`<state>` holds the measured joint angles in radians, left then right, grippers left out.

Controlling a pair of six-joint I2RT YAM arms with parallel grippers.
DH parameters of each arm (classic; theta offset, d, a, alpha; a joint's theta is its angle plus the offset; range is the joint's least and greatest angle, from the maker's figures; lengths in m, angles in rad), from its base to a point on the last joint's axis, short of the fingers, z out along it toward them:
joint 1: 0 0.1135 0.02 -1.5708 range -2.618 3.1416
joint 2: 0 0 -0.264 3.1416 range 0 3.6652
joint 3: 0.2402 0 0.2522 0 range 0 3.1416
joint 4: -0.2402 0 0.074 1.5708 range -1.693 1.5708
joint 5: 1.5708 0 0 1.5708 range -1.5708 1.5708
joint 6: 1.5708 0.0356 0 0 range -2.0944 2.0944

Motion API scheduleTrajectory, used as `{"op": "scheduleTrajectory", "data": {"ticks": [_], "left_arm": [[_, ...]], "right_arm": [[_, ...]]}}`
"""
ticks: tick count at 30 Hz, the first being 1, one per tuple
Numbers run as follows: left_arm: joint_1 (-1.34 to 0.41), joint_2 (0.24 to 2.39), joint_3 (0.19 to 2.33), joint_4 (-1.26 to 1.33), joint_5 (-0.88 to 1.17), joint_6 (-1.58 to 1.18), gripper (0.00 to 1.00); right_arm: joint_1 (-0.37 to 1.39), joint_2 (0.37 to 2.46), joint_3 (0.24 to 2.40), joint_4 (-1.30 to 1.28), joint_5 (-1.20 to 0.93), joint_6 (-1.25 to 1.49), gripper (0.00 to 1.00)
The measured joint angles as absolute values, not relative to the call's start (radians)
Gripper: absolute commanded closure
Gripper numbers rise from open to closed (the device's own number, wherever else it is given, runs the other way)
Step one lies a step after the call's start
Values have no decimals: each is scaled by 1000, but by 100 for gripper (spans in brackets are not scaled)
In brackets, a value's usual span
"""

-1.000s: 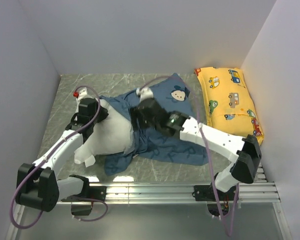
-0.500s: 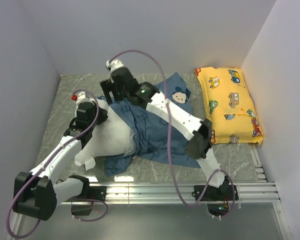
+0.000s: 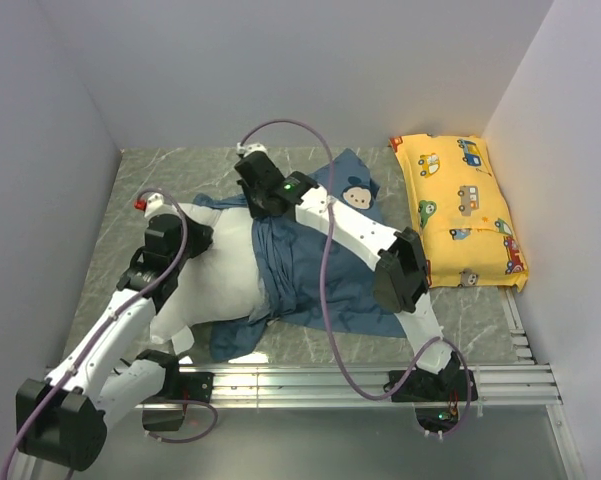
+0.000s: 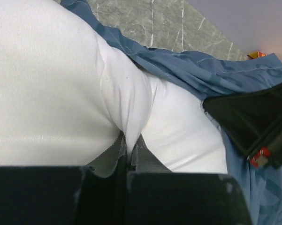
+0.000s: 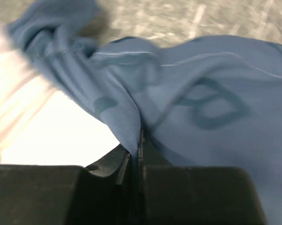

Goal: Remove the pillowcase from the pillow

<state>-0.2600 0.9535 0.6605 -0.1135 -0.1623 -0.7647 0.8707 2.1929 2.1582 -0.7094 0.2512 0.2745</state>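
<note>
The half-covered pillow will not come away from the pillowcase (image 3: 320, 270) yet. My left gripper next pulls it onto the open tabletop to the gripper's left in the top view, with the pillowcase sliding along, then releases it.
The white pillow (image 3: 215, 275) lies left of centre, its left half bare. The dusty-blue pillowcase (image 3: 320, 270) is bunched over its right half and spreads flat to the right, a cartoon face (image 3: 357, 193) showing near the back. My left gripper (image 3: 173, 232) is shut on a pinch of the white pillow (image 4: 131, 122) at its far left corner. My right gripper (image 3: 263, 205) is shut on a fold of the pillowcase (image 5: 126, 122) at the pillow's far edge. In the left wrist view, blue fabric (image 4: 201, 75) runs along the pillow's far side.
A yellow pillow with a car print (image 3: 460, 210) lies against the right wall. White walls close in the grey marbled tabletop (image 3: 150, 175) on three sides. A metal rail (image 3: 310, 383) runs along the near edge. The right arm (image 3: 380, 250) crosses over the pillowcase.
My right gripper moved slightly right from the pillow's back edge and shut on the pillowcase. The pillowcase's edge has slid right, baring more pillow. The left gripper holds its pinch.
</note>
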Motion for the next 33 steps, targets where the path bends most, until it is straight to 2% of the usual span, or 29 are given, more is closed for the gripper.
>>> {"op": "scheduleTrajectory", "data": {"ticks": [2, 11, 20, 21, 22, 24, 25, 28, 33], "left_arm": [[-264, 921, 662, -149, -165, -775, 100], [-228, 832, 773, -351, -202, -807, 100], [136, 846, 803, -407, 67, -803, 100], [162, 867, 804, -405, 93, -805, 100], [173, 888, 806, -403, 114, -807, 100], [183, 946, 817, -391, 137, -807, 100], [186, 978, 822, -380, 142, -807, 100], [191, 1029, 835, -367, 134, -806, 100], [198, 1066, 854, -363, 76, -783, 100]], "right_arm": [[844, 2165, 2116, -698, 249, 300, 99], [672, 2045, 1965, -674, 177, 394, 100], [583, 1927, 1831, -602, -19, 461, 98], [583, 1919, 1815, -590, -33, 461, 94], [583, 1913, 1805, -586, -39, 460, 78], [586, 1904, 1794, -583, -27, 451, 57], [588, 1902, 1794, -583, -9, 440, 39], [605, 1883, 1793, -580, 55, 407, 22], [674, 1753, 1732, -582, 175, 376, 19]]}}
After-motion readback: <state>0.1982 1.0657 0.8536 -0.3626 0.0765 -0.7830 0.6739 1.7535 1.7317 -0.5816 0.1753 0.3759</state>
